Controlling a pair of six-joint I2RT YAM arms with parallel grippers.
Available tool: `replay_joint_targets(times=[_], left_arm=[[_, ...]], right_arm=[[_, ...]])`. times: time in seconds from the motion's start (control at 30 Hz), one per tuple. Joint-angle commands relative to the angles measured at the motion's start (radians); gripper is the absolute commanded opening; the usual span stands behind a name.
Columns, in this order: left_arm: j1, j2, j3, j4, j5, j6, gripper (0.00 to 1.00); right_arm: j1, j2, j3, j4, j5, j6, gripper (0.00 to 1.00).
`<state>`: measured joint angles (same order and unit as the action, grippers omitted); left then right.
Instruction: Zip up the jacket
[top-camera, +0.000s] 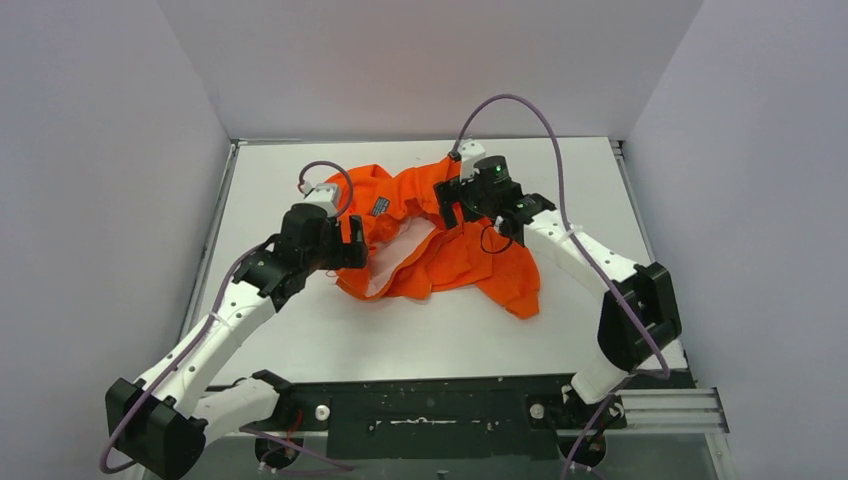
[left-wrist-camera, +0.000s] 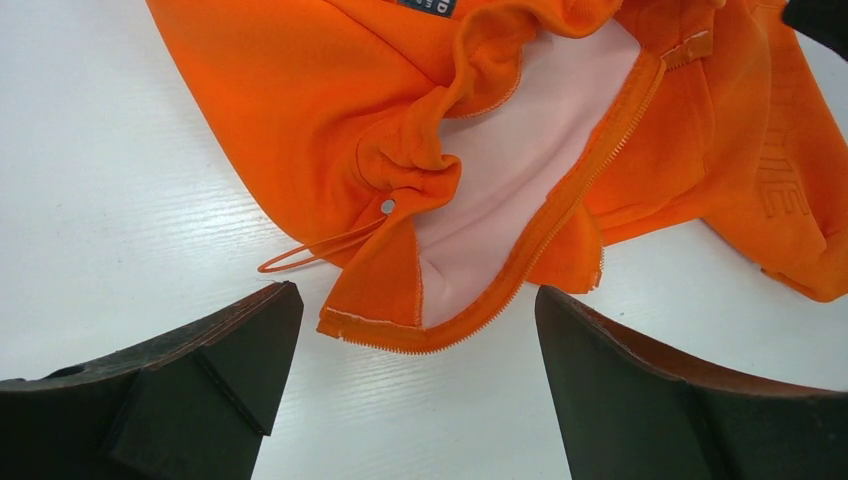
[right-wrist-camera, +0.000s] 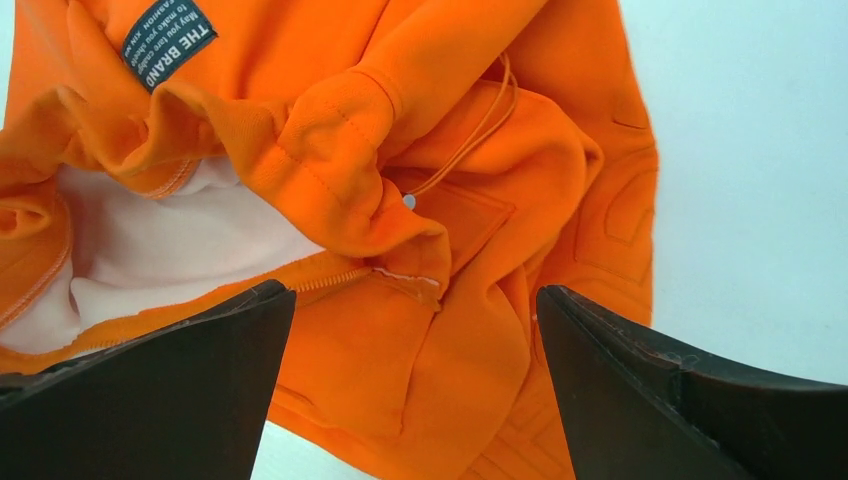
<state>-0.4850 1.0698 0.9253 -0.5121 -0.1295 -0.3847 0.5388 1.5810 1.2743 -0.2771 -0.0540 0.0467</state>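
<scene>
My right gripper has its open fingers above the collar's folded corner (right-wrist-camera: 418, 248) by the zipper's end and next needs to lower them astride that corner below and close.
The orange jacket (top-camera: 440, 245) lies crumpled and unzipped on the white table (top-camera: 300, 330), its pale lining (left-wrist-camera: 520, 150) showing. In the left wrist view one zipper edge (left-wrist-camera: 560, 215) runs down to a bottom corner just ahead of my left gripper (left-wrist-camera: 418, 296). That gripper is open, well above the table at the jacket's left side, with nothing between its fingers. My right gripper (right-wrist-camera: 415, 292) hovers open over the jacket's upper right part, above a zipper end (right-wrist-camera: 330, 278) and a pocket (right-wrist-camera: 460, 215). A dark label (right-wrist-camera: 168, 40) sits near the collar.
Grey walls (top-camera: 120, 150) close in the table on three sides. A black rail (top-camera: 450, 405) with both arm bases runs along the near edge. An orange drawstring loop (left-wrist-camera: 310, 252) lies on the table beside the left fingers.
</scene>
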Motion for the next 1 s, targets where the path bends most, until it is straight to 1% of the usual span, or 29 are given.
replay_joint_targets(times=[0.0, 0.13, 0.27, 0.3, 0.37, 0.4, 0.5, 0.57, 0.63, 0.8, 0.97], left_arm=[[-0.006, -0.019, 0.001, 0.022, 0.002, -0.005, 0.88], [-0.006, 0.025, 0.003, 0.021, 0.022, -0.028, 0.88], [-0.005, 0.083, 0.011, 0.003, -0.004, -0.064, 0.85], [-0.006, 0.098, 0.014, -0.004, -0.018, -0.079, 0.83], [-0.012, 0.124, 0.018, -0.014, -0.063, -0.121, 0.76], [-0.018, 0.136, 0.02, -0.016, -0.09, -0.147, 0.74], [-0.044, 0.164, 0.006, 0.01, -0.174, -0.196, 0.74], [-0.043, 0.193, 0.008, 0.009, -0.22, -0.219, 0.74], [-0.045, 0.224, 0.013, 0.011, -0.263, -0.241, 0.74], [-0.046, 0.307, -0.002, 0.064, -0.274, -0.255, 0.75], [-0.043, 0.395, 0.0, 0.105, -0.254, -0.267, 0.75]], right_arm=[[-0.026, 0.088, 0.079, 0.061, -0.144, -0.015, 0.97], [-0.029, 0.163, 0.115, 0.075, -0.16, -0.008, 0.96], [-0.039, 0.215, 0.132, 0.089, -0.165, -0.007, 0.96], [-0.041, 0.225, 0.134, 0.091, -0.168, -0.007, 0.96], [-0.044, 0.241, 0.135, 0.098, -0.17, -0.005, 0.95], [-0.045, 0.247, 0.135, 0.101, -0.17, -0.005, 0.94], [-0.046, 0.263, 0.14, 0.103, -0.169, -0.004, 0.91], [-0.048, 0.269, 0.143, 0.106, -0.168, -0.005, 0.9], [-0.052, 0.275, 0.149, 0.107, -0.173, -0.004, 0.86], [-0.053, 0.276, 0.155, 0.116, -0.208, -0.003, 0.76], [-0.054, 0.281, 0.163, 0.125, -0.243, 0.002, 0.66]])
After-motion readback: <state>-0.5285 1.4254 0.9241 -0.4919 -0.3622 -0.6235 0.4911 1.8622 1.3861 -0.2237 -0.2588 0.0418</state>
